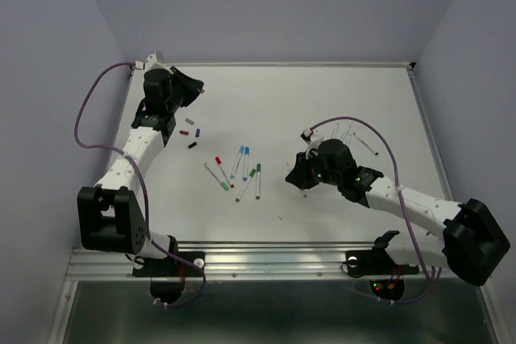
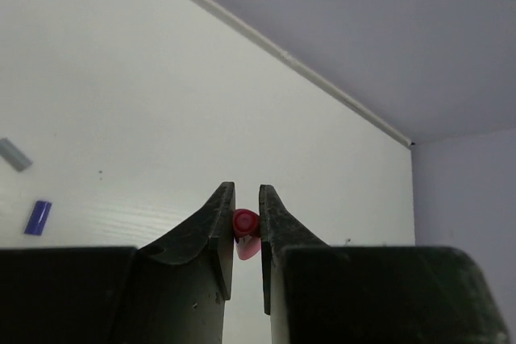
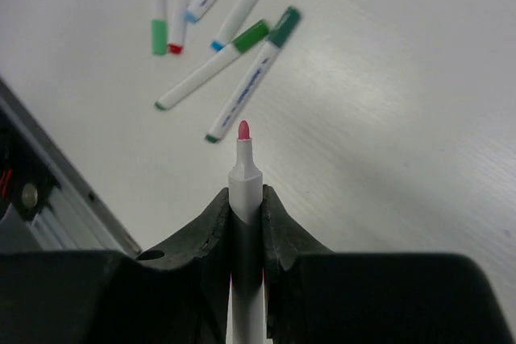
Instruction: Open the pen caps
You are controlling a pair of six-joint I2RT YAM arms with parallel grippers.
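Note:
The red cap in my left gripper will move back next. Then it will go down to the table (image 1: pixel 203 142) beside the dark and purple-blue caps.
My left gripper (image 1: pixel 199 88) hovers over the far left of the table, shut on a small red pen cap (image 2: pixel 245 222) that is pinched between its tips (image 2: pixel 246 189). Loose pen caps lie below it: a grey one (image 1: pixel 187 121), a red one (image 1: pixel 184 132), a purple-blue one (image 1: pixel 198 130) and a dark one (image 1: pixel 192 144). The left wrist view also catches the grey cap (image 2: pixel 14 154) and the purple-blue cap (image 2: pixel 37 217). My right gripper (image 1: pixel 292 173) is shut on a white pen barrel (image 3: pixel 247 191) whose bare pink tip (image 3: pixel 244 130) points forward.
Several pens with red, blue and green caps lie fanned out at the table's middle (image 1: pixel 240 171); two green-capped ones (image 3: pixel 250 35) lie just ahead of the right gripper. More white pens (image 1: pixel 348 133) lie behind the right arm. The metal rail of the near edge (image 1: pixel 266 259) runs below.

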